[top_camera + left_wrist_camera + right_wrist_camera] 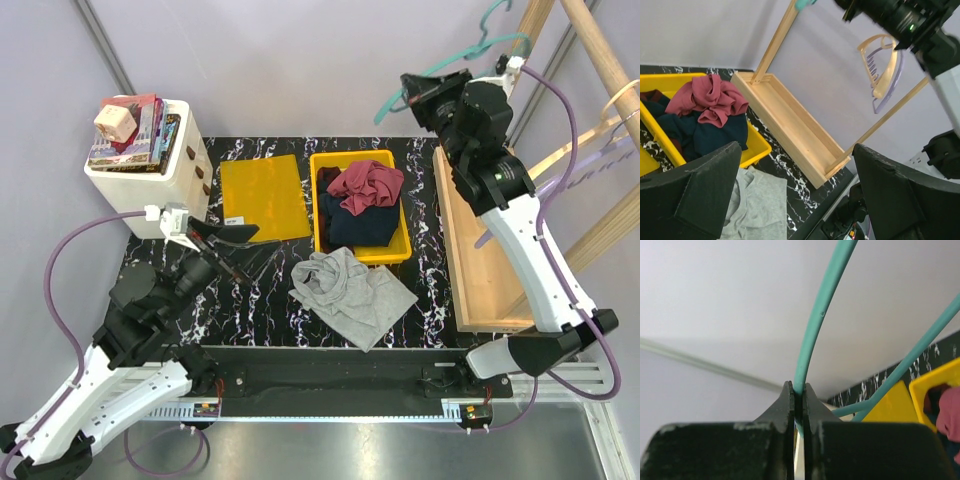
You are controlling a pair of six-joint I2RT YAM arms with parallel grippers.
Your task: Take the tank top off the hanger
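Observation:
The wooden bar with other hangers is to my right gripper's right in the top view, so I will swing the bare hanger's hook onto it and release.
The grey tank top (350, 290) lies crumpled on the black marbled table, in front of the yellow bin; its edge also shows in the left wrist view (752, 210). The teal hanger (487, 43) is bare and held high at the back right. My right gripper (408, 88) is shut on its wire, which the right wrist view shows pinched between the jaws (798, 390), the hanger (815, 325) rising from them. My left gripper (240, 255) hovers open left of the tank top, with nothing between its fingers (796, 147).
A yellow bin (316, 200) holds red and dark clothes. A yellow sheet (263, 197) lies to its left, next to a white drawer unit (150, 165) with books on top. A wooden rack tray (480, 250) runs along the right side, with more hangers (610, 110) above it.

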